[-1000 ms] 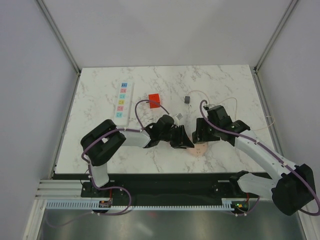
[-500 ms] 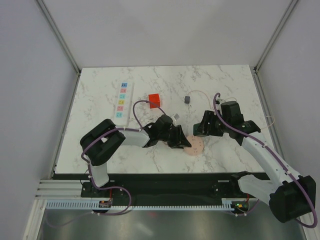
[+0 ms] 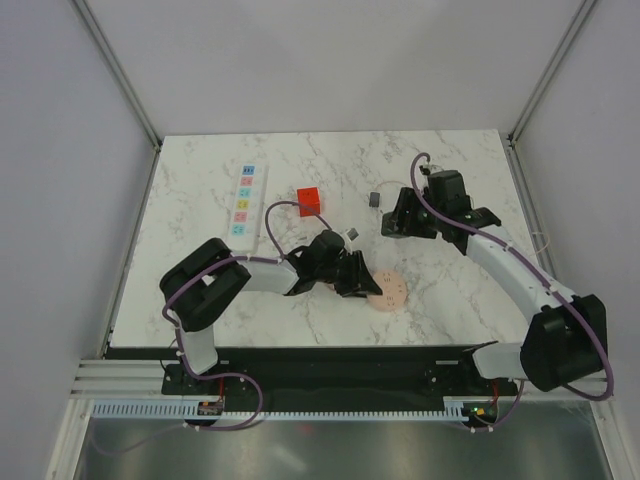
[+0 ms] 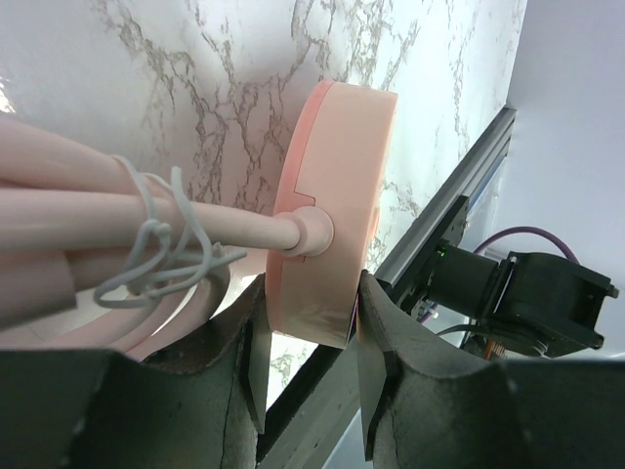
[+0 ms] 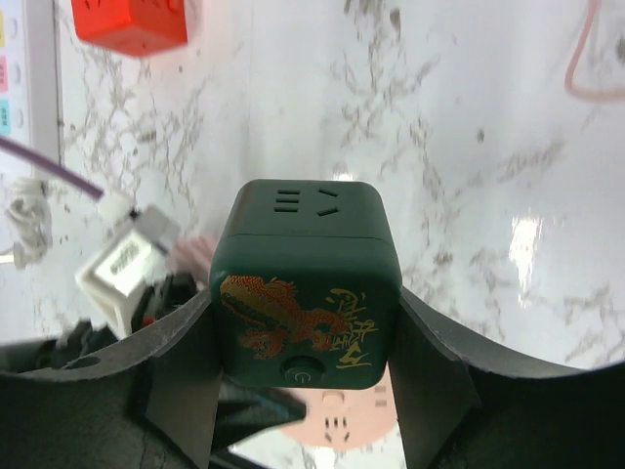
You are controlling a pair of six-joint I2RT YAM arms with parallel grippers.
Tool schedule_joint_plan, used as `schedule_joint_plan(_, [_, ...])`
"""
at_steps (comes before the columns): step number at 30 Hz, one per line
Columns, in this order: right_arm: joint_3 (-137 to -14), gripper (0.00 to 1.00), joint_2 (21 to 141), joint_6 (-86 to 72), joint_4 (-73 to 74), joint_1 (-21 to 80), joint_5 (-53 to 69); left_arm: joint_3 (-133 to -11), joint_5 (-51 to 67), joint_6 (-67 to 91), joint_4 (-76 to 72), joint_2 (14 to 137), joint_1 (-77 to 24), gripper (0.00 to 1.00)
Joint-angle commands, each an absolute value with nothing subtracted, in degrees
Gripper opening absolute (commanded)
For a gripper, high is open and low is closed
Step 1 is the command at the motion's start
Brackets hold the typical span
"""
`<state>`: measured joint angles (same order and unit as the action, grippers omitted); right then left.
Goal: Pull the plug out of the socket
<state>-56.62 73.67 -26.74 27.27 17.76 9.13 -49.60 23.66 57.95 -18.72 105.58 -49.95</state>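
Observation:
The robot will next move its right gripper outward over the bare marble by the grey adapter, clear of the pink disc (image 3: 389, 291), and let go of the cube there.
The red-orange plug (image 3: 309, 201) (image 5: 130, 24) is a small cube lying alone on the marble, a short way right of the socket. The socket (image 3: 245, 205) (image 5: 21, 68) is a long white strip with coloured outlet squares. Neither gripper touches them. My left gripper (image 3: 366, 284) (image 4: 311, 322) is shut on the rim of a pink round outlet disc (image 3: 389, 291) (image 4: 337, 195) near the table's front. My right gripper (image 3: 396, 222) (image 5: 305, 313) is shut on a dark green cube (image 5: 305, 283) with a dragon print. It holds the cube above the table, apart from the disc.
A small grey adapter (image 3: 374, 199) with a thin pink cable (image 3: 405, 186) lies just left of my right gripper. The disc's thick pink cord (image 4: 117, 234) is coiled by my left fingers. Grey walls close in the table on three sides.
My right gripper has risen off the pink disc and moved toward the far side of the table, carrying the green cube. The left gripper has kept its hold on the disc.

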Motion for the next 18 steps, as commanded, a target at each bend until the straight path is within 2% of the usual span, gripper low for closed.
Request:
schedule_joint_plan(1, [-62.3,0.01,79.7,-25.4,18.0,17.7,5.5,-47.1,20.9,53.5,-12.0,105.2,-49.7,0.02])
schedule_joint_plan(6, [-69.9,0.06,91.2,-23.6,15.8,17.6,3.3,-46.7,21.4,53.0,-12.0,103.9,-49.8,0.02])
schedule_joint_plan(8, [-71.1,0.12,94.1,-23.5,15.0,17.6,2.6,-46.6,21.4,52.7,-11.9,103.2,-49.8,0.02])
schedule_joint_plan(10, [-72.9,0.15,96.7,-22.9,14.9,17.6,2.5,-46.5,21.4,52.4,-11.7,102.6,-49.7,0.02])
schedule_joint_plan(18, [-73.0,0.27,101.2,-23.6,13.8,17.7,6.5,-46.2,21.3,51.8,-11.5,102.2,-49.7,0.02])
